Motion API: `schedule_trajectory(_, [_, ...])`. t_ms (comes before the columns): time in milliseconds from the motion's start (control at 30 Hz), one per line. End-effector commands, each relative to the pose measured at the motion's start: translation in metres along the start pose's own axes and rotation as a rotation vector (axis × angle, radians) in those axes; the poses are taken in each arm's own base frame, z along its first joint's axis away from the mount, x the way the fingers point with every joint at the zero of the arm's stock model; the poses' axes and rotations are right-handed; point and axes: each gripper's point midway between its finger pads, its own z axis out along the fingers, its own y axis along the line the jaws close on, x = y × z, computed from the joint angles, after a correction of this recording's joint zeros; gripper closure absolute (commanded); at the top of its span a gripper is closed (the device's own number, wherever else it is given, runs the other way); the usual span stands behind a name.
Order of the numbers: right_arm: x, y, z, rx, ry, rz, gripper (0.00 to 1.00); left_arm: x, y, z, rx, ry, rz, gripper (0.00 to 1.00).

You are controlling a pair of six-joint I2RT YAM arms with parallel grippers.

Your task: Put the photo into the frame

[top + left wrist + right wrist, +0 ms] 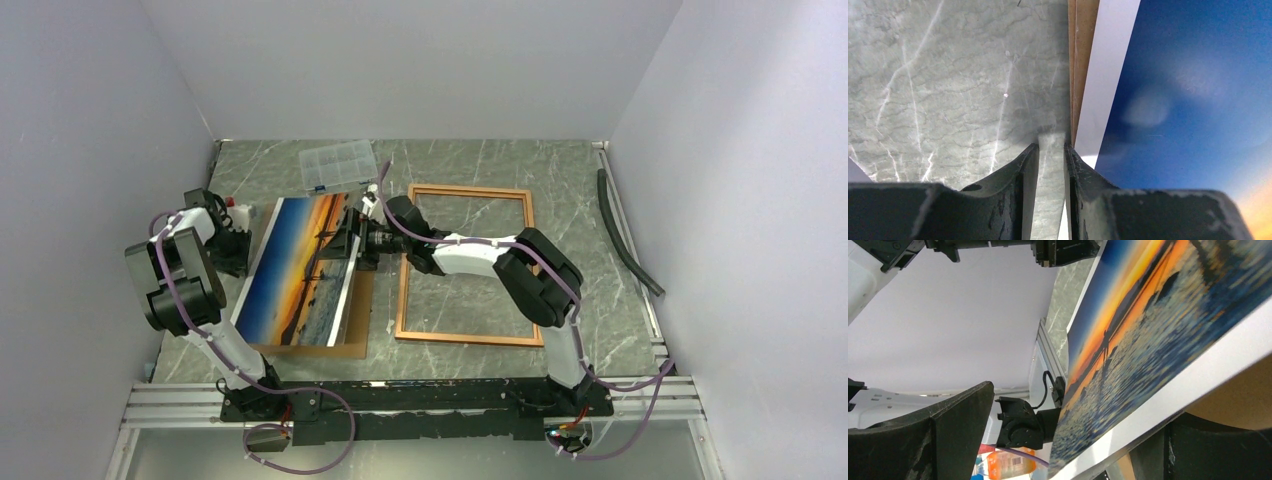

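The robot's right gripper will shift slightly toward the frame next, off the photo's margin and onto the pane's edge, because the clear pane's edge (354, 259) (1163, 425) shows beneath the photo's white margin.
The photo (300, 265), an orange-and-blue sunset print, lies face up on a brown backing board (355, 335) at the left of the table, its right edge lifted. The frame (470, 340), a thin orange border, lies flat to its right. My right gripper (352, 243) is wide open at the print's right edge. In the right wrist view (1080, 407) the white margin of the photo (1158, 340) rests on the lower finger, above the board (1248, 400). My left gripper (240, 248) sits at the print's left edge. Its jaws (1051, 146) stand a narrow gap apart over bare table, beside the photo (1198, 90).
A clear plastic compartment box (338, 165) stands behind the print. A black hose (625, 235) lies along the right wall. An orange bottle (1008, 465) sits by the left arm. Metal rails (400, 400) run along the near edge.
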Motion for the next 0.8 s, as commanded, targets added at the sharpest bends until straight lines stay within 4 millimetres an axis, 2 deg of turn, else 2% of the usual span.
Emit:
schedule_trajectory(0, [-0.011,0.027,-0.013,-0.035,-0.047,-0.06,0.04,0.01,-0.013,-0.003,0.106,0.03,-0.036,0.69])
schedule_trajectory(167, [-0.011,0.023,-0.014,-0.038,-0.055,-0.03,0.12,-0.006,0.014,-0.023,0.061,-0.03,-0.062,0.63])
schedule_trajectory(300, [-0.008,0.019,-0.012,-0.046,-0.047,-0.002,0.19,-0.006,0.029,-0.027,0.022,-0.033,-0.055,0.61])
schedule_trajectory(500, [-0.01,0.013,-0.015,-0.044,-0.052,0.025,0.32,0.002,0.024,-0.016,0.052,-0.013,-0.065,0.61])
schedule_trajectory(633, [-0.014,0.007,-0.019,-0.021,-0.061,0.039,0.53,0.01,0.021,-0.006,0.066,0.007,-0.063,0.63])
schedule_trajectory(767, [-0.02,0.005,-0.03,0.0,-0.08,0.032,0.66,0.016,0.017,0.002,0.08,0.025,-0.055,0.64])
